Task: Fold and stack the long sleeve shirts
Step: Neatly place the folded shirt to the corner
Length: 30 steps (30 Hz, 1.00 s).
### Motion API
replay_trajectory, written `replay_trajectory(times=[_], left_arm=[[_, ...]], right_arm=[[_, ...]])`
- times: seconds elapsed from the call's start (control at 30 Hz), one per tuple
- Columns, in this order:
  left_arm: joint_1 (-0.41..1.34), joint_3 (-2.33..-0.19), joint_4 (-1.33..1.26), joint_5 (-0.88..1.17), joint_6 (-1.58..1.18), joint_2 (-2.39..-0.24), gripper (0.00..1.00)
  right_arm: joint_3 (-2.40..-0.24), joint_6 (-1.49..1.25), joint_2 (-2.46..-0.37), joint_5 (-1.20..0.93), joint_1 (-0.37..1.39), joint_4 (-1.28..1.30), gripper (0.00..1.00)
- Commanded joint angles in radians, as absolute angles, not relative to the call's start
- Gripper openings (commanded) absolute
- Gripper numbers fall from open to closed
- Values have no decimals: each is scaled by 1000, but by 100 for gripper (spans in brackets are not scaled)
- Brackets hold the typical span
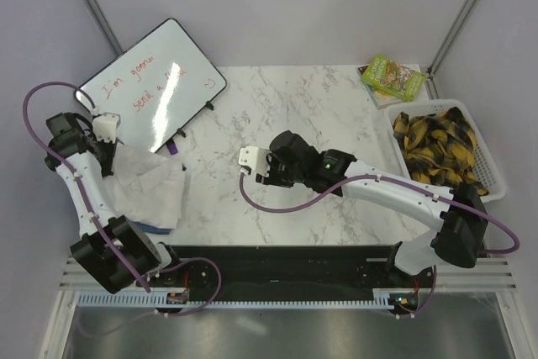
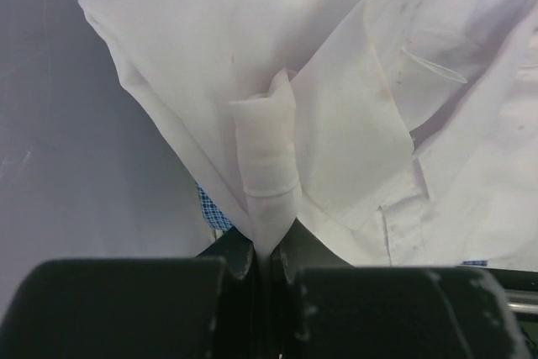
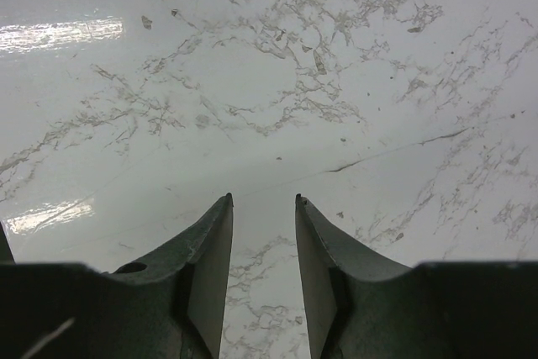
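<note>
My left gripper pulls the fold to the left in the left wrist view next, over the uncovered blue checked shirt (image 2: 213, 210) showing there, and releases it.
The white long sleeve shirt (image 1: 147, 187) lies crumpled at the table's left edge, on top of the blue checked shirt (image 1: 156, 227), of which only a strip shows. My left gripper (image 1: 112, 147) is at the white shirt's far corner. In the left wrist view it (image 2: 267, 250) is shut on a rolled fold of the white shirt (image 2: 336, 107), with a bit of the blue checked shirt (image 2: 214, 212) showing beneath. My right gripper (image 1: 252, 166) is open and empty over the bare marble at mid-table; it also shows in the right wrist view (image 3: 262, 199).
A whiteboard (image 1: 155, 81) with red writing leans at the back left. A white basket (image 1: 496, 181) at the right edge holds a yellow-and-black checked cloth (image 1: 437, 149). A green book (image 1: 391, 76) lies at the back right.
</note>
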<state>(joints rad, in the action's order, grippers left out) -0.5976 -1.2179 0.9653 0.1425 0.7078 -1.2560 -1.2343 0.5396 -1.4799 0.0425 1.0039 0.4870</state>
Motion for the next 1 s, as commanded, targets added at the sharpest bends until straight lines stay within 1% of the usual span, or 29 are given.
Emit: replay_trajectory(times=[0.0, 0.17, 0.43, 0.5, 0.53, 0.57, 0.63, 0.67, 0.73, 0.77, 0.83, 0.97], left_arm=[[-673, -1172, 792, 166, 825, -1285, 2], [-716, -1137, 680, 175, 867, -1328, 2], [-747, -1126, 630, 169, 870, -1404, 3], [-753, -1120, 632, 170, 865, -1405, 20], [-755, -1118, 635, 173, 864, -1401, 27], [-755, -1117, 637, 175, 861, -1393, 43], [-759, -1126, 655, 193, 861, -1365, 62], [-759, -1147, 667, 204, 856, -1355, 65], [-758, -1205, 733, 250, 851, -1321, 78], [-752, -1227, 762, 267, 848, -1312, 91], [-730, -1270, 846, 288, 836, -1278, 93], [-619, -1341, 940, 279, 799, -1218, 94]], right_arm=[[-1232, 541, -1470, 48, 1000, 488, 43], [-1230, 540, -1476, 48, 1000, 492, 43], [-1236, 538, -1483, 46, 1000, 499, 43], [-1238, 538, -1483, 48, 999, 499, 43], [-1238, 540, -1483, 51, 999, 500, 44], [-1238, 540, -1482, 52, 999, 500, 45], [-1238, 541, -1479, 57, 999, 502, 45], [-1239, 543, -1476, 57, 999, 502, 45], [-1239, 542, -1467, 57, 993, 503, 46], [-1239, 538, -1462, 54, 989, 503, 47], [-1241, 531, -1450, 51, 973, 505, 48], [-1239, 517, -1427, 28, 930, 514, 49]])
